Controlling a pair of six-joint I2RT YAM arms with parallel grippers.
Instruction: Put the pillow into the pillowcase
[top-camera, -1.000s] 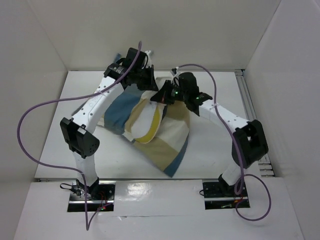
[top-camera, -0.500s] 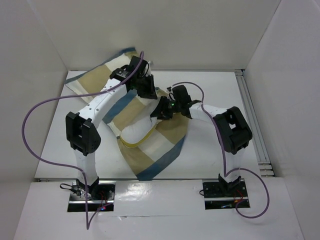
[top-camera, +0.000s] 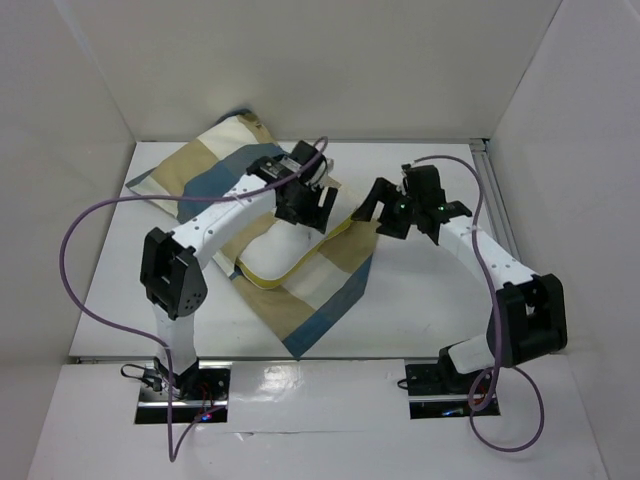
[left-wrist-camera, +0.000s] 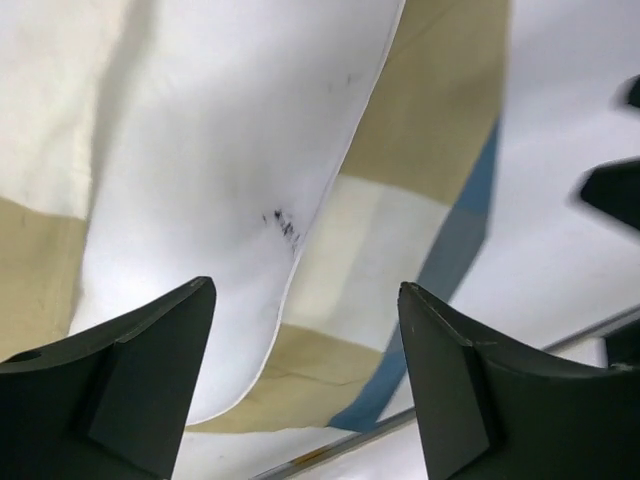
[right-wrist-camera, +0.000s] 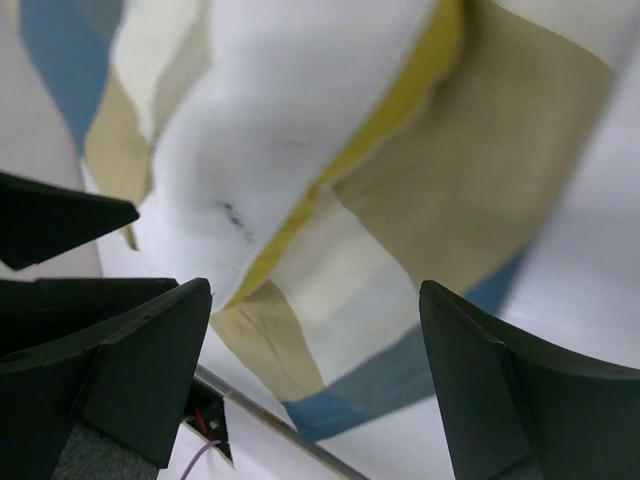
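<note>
The left gripper lowers down onto the white pillow beside its dark mark next, because the pillow's bare surface lies exposed there between the open fingers.
The checked pillowcase (top-camera: 335, 285) lies slack on the table, running from the far left corner to the near middle. The white pillow (top-camera: 272, 255) shows at its opening, its yellow edge band curving along the near side; the rest is covered by fabric. My left gripper (top-camera: 310, 208) hovers open just above the pillow's far end. My right gripper (top-camera: 380, 215) is open to the right of the fabric and apart from it. The left wrist view looks down on the pillow (left-wrist-camera: 220, 150) and pillowcase (left-wrist-camera: 440, 100) between the empty gripper (left-wrist-camera: 305, 290). The right gripper (right-wrist-camera: 315, 290) frames the pillow (right-wrist-camera: 290, 110) and pillowcase (right-wrist-camera: 490, 170).
White enclosure walls stand at the back and on both sides. A metal rail (top-camera: 500, 215) runs along the table's right edge. A purple cable (top-camera: 80, 240) loops out to the left of the left arm, and another trails by the right arm's base.
Both grippers have opened and let go of the pillowcase, which dropped and spread over the table toward the far left. The right arm swung out to the right; the left gripper came nearer.
</note>
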